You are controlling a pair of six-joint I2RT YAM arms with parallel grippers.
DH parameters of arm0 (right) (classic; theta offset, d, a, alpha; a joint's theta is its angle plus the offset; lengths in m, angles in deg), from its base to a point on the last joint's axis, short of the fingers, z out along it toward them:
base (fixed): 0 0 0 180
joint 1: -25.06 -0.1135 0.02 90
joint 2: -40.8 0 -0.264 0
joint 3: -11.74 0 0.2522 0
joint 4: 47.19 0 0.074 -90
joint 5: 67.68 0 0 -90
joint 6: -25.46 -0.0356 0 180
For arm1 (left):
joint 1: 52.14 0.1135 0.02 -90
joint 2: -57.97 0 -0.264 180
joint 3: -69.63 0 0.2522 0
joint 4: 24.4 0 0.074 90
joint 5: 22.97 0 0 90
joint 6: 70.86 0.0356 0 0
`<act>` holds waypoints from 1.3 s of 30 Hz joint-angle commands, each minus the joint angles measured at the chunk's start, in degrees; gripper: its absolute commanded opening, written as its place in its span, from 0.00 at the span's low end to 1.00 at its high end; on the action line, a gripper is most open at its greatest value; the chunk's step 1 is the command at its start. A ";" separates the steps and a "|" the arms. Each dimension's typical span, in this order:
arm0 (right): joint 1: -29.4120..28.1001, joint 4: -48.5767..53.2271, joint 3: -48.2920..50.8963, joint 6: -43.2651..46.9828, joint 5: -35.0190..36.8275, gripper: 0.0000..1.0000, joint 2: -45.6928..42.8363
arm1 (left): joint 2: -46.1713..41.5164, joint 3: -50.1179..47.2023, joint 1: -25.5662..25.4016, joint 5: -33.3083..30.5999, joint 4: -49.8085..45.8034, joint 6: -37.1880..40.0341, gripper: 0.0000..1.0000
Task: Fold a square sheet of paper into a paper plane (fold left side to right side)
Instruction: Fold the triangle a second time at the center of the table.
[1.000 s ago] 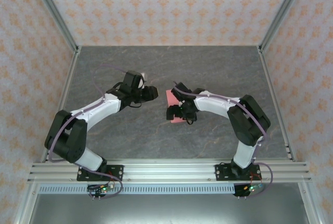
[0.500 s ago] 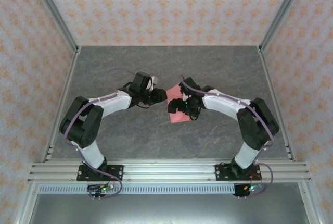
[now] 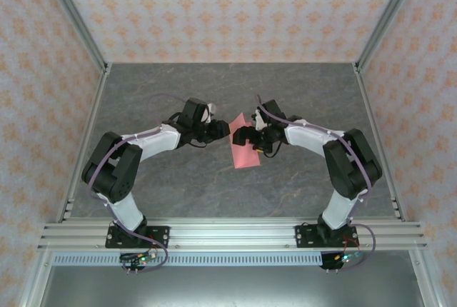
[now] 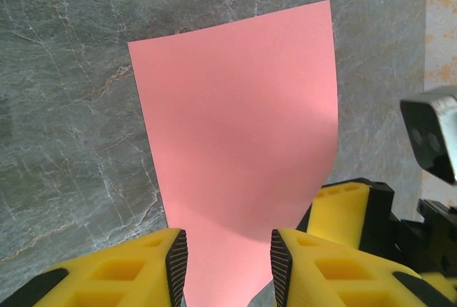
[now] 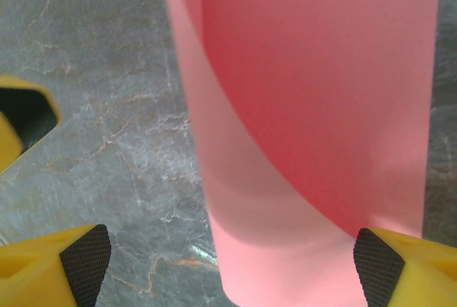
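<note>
My right gripper is open, and the top layer's curled edge (image 5: pixel 285 173) runs outward from between its fingers. It should next move outward along that edge and close its fingers.
The rectangular sheet of paper (image 3: pixel 245 153) is salmon pink and lies at the table's middle, bowed up along its length. In the right wrist view the sheet (image 5: pixel 314 107) curls, with a darker inner face and a paler outer strip. My left gripper (image 3: pixel 226 131) meets the sheet's left far end. In its own view, my left gripper (image 4: pixel 228 268) has a pad against each side edge of the narrowed sheet (image 4: pixel 235 128). My right gripper (image 3: pixel 241 138) stands open over the same end. Between its wide pads, my right gripper (image 5: pixel 232 268) has the sheet close to the right pad.
The table (image 3: pixel 178 185) is grey marble with metal rails along its sides and front. A yellow finger of the right gripper (image 4: pixel 350 214) sits close beside my left jaws. The left gripper's yellow finger (image 5: pixel 14 128) shows at the edge of the right wrist view.
The left arm swung right to the sheet, then held still. The right gripper moved toward the far end of the sheet, uncovering more pink paper near the front.
</note>
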 commanded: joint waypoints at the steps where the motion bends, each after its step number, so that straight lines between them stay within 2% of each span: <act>1: 0.74 -2.31 -2.85 2.27 -3.29 0.90 1.58 | -3.86 -0.98 0.33 -1.90 0.08 1.58 0.39; 7: 1.11 -2.48 -4.30 5.57 -5.17 0.86 2.21 | -8.61 -4.10 0.56 -3.39 0.36 3.44 0.41; 12: 1.71 1.28 -6.01 5.43 -5.72 0.75 3.19 | -12.99 -6.96 -0.28 -3.86 1.12 6.87 0.41; 14: 1.96 4.54 -7.13 4.81 -4.86 0.65 3.59 | -16.10 -7.59 -2.40 -6.63 -1.37 12.99 0.42; 17: 3.24 6.64 -8.15 1.79 -4.42 0.57 4.37 | -20.44 -8.91 -6.81 -10.05 -3.98 19.36 0.44; 21: 4.26 7.43 -10.31 -0.29 -4.40 0.48 5.25 | -25.24 -11.95 -11.56 -14.50 -5.30 23.40 0.48; 23: 4.34 7.87 -11.78 -0.34 -4.49 0.39 6.29 | -26.86 -13.42 -12.05 -15.31 -5.32 23.26 0.48; 27: 4.27 9.75 -14.13 -0.04 -4.20 0.12 7.80 | -29.66 -14.70 -12.05 -18.00 -6.67 22.95 0.48; 30: 4.58 10.47 -14.63 -0.20 -3.61 0.01 6.10 | -31.73 -14.46 -12.05 -19.88 -7.90 23.19 0.49; 39: 4.94 16.30 -16.80 -0.48 -4.22 0.00 -0.89 | -35.03 -11.36 -12.05 -22.45 -11.78 24.88 0.51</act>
